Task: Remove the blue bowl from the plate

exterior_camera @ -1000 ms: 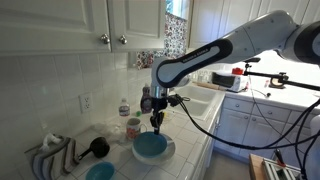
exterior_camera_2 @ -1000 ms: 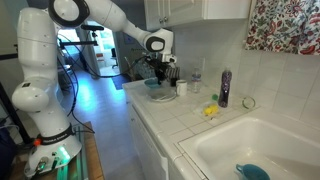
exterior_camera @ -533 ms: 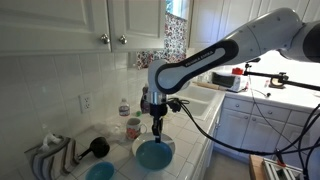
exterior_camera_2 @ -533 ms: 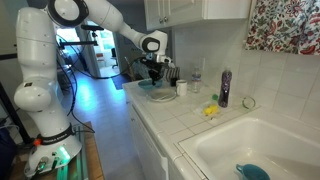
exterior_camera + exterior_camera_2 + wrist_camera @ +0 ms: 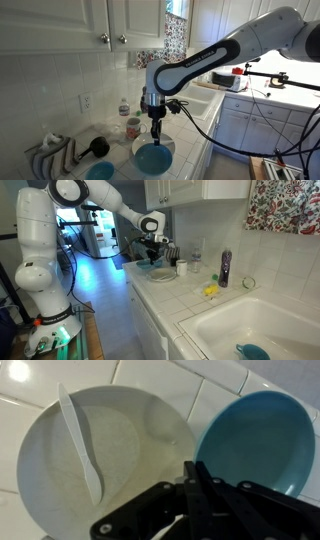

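I need to move my gripper outward and down to the bare tiles by the smaller cyan bowl and let go of the blue bowl's rim there, since those tiles are outward and below it.
The blue bowl point(image 5: 258, 442) is muted teal and hangs tilted from my gripper beside the plate point(image 5: 130, 440), overlapping only its right edge in the wrist view. In an exterior view the blue bowl point(image 5: 150, 158) hangs in front of the plate point(image 5: 168, 144), near the counter's front edge. My gripper point(image 5: 196, 472) is shut on the bowl's rim; it shows above the bowl in both exterior views point(image 5: 155, 128) point(image 5: 152, 259). A white plastic utensil point(image 5: 80, 442) lies on the bare plate.
A smaller cyan bowl point(image 5: 100, 172), a black cup point(image 5: 98, 148), a striped tissue box point(image 5: 50, 155), a mug point(image 5: 133, 128) and a bottle point(image 5: 124, 108) stand around the plate. A sink point(image 5: 250, 320), a purple bottle point(image 5: 224, 268) and a yellow object point(image 5: 210, 290) lie further along the counter.
My gripper has carried the blue bowl off the plate's middle toward the counter's front edge. The plate's inside and the white utensil now show.
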Motion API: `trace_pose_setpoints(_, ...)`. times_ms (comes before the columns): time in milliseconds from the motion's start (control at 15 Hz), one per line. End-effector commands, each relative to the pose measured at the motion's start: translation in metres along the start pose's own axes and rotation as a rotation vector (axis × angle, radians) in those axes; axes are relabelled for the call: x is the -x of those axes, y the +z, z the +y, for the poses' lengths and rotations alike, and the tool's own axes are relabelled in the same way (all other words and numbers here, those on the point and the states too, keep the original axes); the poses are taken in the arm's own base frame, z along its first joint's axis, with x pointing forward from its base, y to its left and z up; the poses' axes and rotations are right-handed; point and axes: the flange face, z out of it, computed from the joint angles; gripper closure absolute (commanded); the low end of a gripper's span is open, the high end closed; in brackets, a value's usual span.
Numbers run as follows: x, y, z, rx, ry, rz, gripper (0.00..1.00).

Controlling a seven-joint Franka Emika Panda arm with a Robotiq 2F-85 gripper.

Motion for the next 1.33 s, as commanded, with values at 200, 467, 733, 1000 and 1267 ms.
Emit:
trace_pose_setpoints(200, -0.006, 0.005, -0.005, 0.006, 0.010, 0.006, 0.99)
trace_pose_setpoints(467, -0.017, 0.020, -0.017, 0.003, -0.008, -0.008, 0.99)
trace_pose_setpoints(733, -0.031, 0.037, -0.040, -0.002, -0.048, -0.008, 0.99)
trace_pose_setpoints(1000, -0.045, 0.048, -0.063, -0.011, -0.088, -0.001, 0.99)
trace_pose_setpoints(1267, -0.058, 0.056, -0.079, -0.014, -0.119, -0.006, 0.99)
